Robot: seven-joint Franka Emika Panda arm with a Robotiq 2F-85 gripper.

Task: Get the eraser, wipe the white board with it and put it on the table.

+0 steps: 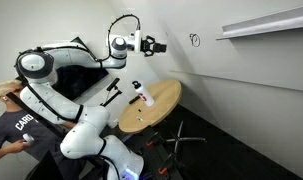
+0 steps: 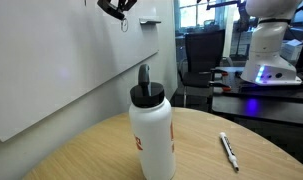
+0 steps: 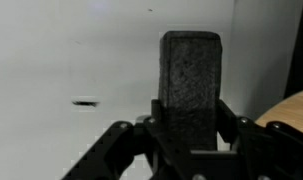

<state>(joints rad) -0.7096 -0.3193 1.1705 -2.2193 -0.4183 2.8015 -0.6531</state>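
Observation:
I need to tilt my gripper down from the board next and lower it to the bare tabletop beside the white bottle, because the open wood leaves room to release the eraser.
My gripper is shut on the eraser, a dark block that stands upright between the fingers in the wrist view. In an exterior view the gripper holds it up in the air just short of the white board, left of a small black scribble. In an exterior view the gripper shows at the top edge, close to the white board. The wrist view shows the board with a small dark mark. The round tan table lies below the gripper.
A white bottle with a black cap and reddish mark stands on the table, with a pen beside it. A ledge sticks out from the board. A person sits by the robot's base. A grey star-shaped base stands under the table.

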